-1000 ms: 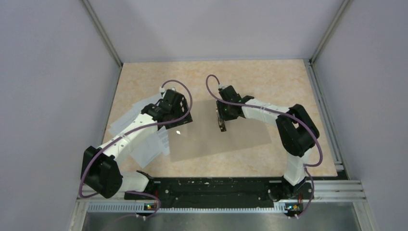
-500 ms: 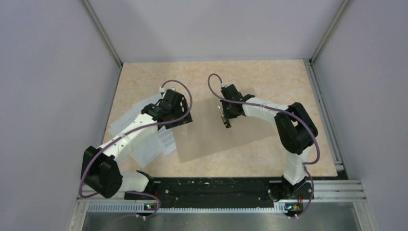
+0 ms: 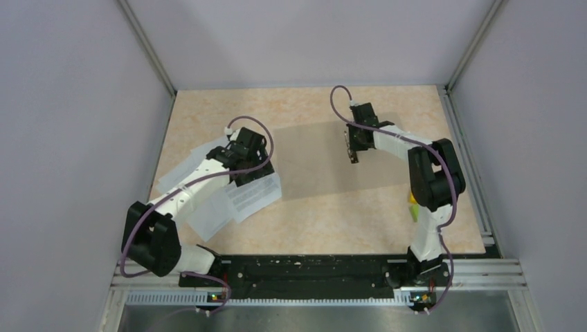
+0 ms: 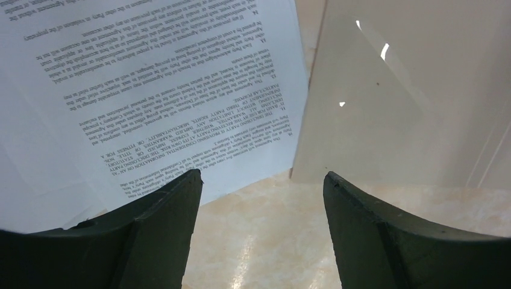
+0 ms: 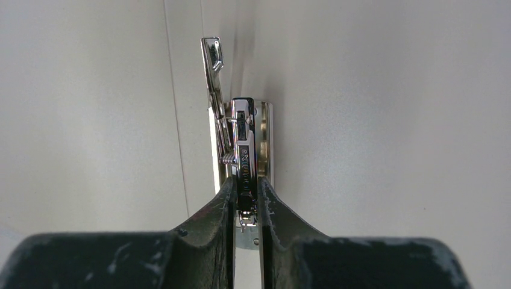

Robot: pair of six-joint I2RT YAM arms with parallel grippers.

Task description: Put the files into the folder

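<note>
The metal clip (image 3: 353, 156) (image 5: 244, 138) is already standing upright. My right gripper needs to move slightly outward over the flat folder and open its fingers to let go of the clip.
The folder (image 3: 325, 166) lies flat and brown past mid-table. In the right wrist view its pale surface (image 5: 391, 90) fills the frame. My right gripper (image 3: 354, 151) is shut on the folder's upright metal clip (image 5: 244, 138), which its jaws (image 5: 245, 189) pinch from both sides. The files (image 3: 214, 204) are white sheets fanned out at the left, and a printed one (image 3: 255, 195) lies just left of the folder. My left gripper (image 3: 250, 166) hangs open over the printed sheet's (image 4: 150, 78) edge. Its jaws (image 4: 262, 180) hold nothing, and the folder's corner (image 4: 410, 90) lies ahead to the right.
A small yellow and green block (image 3: 413, 205) sits on the beige marbled table (image 3: 332, 221) beside the right arm's lower link. Grey walls with metal rails close in the table on the left, the right and the far side.
My right gripper closed on the clip and pulled the folder a short way to the right and back. That uncovered the printed sheet under my left gripper, which stayed open and shifted only slightly.
</note>
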